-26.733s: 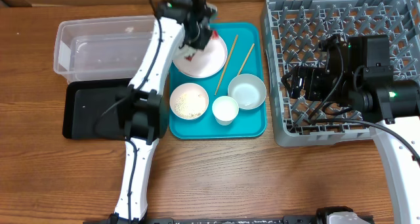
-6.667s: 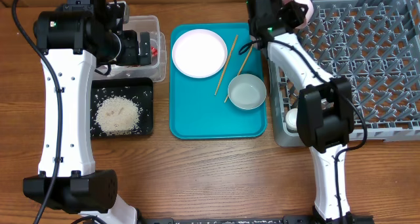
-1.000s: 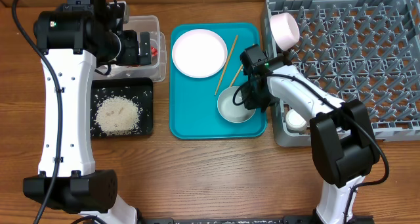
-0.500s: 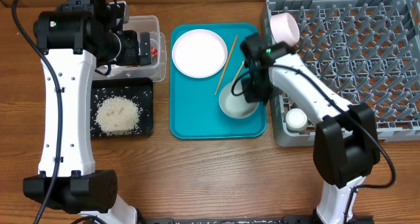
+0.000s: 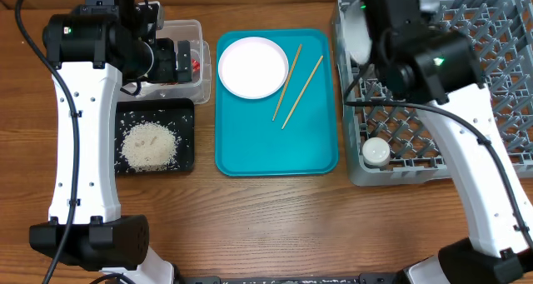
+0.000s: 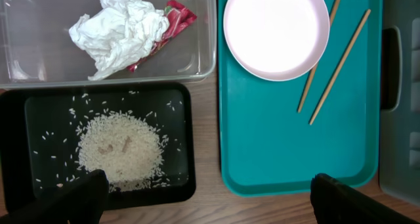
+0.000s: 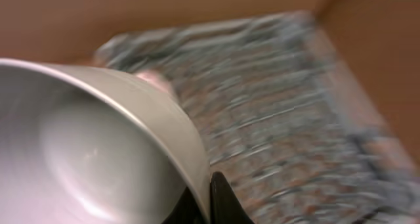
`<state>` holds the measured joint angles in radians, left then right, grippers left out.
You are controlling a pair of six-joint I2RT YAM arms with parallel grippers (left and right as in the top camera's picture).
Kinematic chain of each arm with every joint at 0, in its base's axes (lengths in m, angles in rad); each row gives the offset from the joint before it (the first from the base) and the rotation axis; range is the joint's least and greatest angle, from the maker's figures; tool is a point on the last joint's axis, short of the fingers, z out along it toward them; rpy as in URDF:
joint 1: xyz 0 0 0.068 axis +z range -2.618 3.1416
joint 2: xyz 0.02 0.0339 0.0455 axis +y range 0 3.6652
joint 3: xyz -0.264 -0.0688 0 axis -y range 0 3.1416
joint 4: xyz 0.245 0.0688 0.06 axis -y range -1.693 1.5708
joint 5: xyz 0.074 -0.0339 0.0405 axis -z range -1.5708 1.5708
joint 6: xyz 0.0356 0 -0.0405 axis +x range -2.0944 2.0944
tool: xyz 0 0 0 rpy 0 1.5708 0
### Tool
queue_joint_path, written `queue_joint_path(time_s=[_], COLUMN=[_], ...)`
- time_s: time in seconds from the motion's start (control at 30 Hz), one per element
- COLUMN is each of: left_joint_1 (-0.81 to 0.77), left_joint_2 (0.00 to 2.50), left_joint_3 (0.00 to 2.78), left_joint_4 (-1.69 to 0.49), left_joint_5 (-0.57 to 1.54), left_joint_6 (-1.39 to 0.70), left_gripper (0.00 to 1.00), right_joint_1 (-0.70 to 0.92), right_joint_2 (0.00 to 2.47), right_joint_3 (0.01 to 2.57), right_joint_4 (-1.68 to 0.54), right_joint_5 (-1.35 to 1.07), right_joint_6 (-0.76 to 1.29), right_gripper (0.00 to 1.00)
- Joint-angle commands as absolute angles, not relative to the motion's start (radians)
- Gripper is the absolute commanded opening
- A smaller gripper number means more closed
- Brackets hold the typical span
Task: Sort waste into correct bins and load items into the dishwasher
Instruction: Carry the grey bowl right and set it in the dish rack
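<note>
My right gripper holds the white bowl and next needs to lower it onto the rack's wires just beyond the small white cup (image 5: 375, 151) and release the bowl's rim, because that part of the rack is empty.
My right gripper (image 7: 209, 199) is shut on the rim of a white bowl (image 7: 85, 145), held high over the grey dishwasher rack (image 5: 466, 92), which is blurred in the right wrist view. From overhead, the right arm covers its fingers, and a white bowl (image 5: 356, 30) shows at the rack's far left corner. A small white cup (image 5: 375, 151) stands in the rack's near left corner. The white plate (image 5: 253, 67) and two chopsticks (image 5: 300, 92) lie on the teal tray (image 5: 275, 146). My left gripper (image 6: 210, 204) hangs open above the bins. The clear tub (image 6: 197, 60) holds the napkin (image 6: 118, 27) and red wrapper (image 6: 172, 19). The black tray (image 6: 20, 158) holds rice (image 6: 121, 148).
The teal tray sits between the bins on the left and the rack on the right. Bare wooden table (image 5: 275, 226) runs along the front. The left arm's white links (image 5: 79, 151) stand over the black tray's left side.
My right gripper has lifted the bowl off the teal tray and swung it up over the rack's far left corner. The left arm has moved up and over the bins and opened its gripper.
</note>
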<state>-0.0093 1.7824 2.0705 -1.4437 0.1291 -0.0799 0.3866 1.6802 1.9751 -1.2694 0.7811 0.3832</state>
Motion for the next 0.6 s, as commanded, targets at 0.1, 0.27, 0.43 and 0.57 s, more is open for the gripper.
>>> queue_joint_path(time_s=[0.1,0.27,0.43,0.57], left_joint_1=[-0.007,-0.007,-0.007,-0.007], left_joint_2=[1.762,1.762,1.762,1.762], left_joint_3=[2.090,2.090,2.090,2.090], left_joint_4=[-1.440,-1.440,-1.440,-1.440], left_joint_5=[0.123,0.123,0.123,0.123], left_joint_6=[-0.090,-0.090,-0.090,-0.090], left_gripper=[1.00,1.00,1.00,1.00], right_joint_1=[0.376,0.369,0.369,0.369], right_joint_2=[1.768,1.857,1.935,1.974], right_joint_3=[1.862,1.749,1.654,1.617], right_joint_4=[-1.206,-1.186,-1.128,-1.081], right_joint_5=[1.197,1.282,1.381,1.380], right_joint_6=[0.441,0.439,0.439,0.442], right_gripper=[0.04,0.04,0.04,0.04])
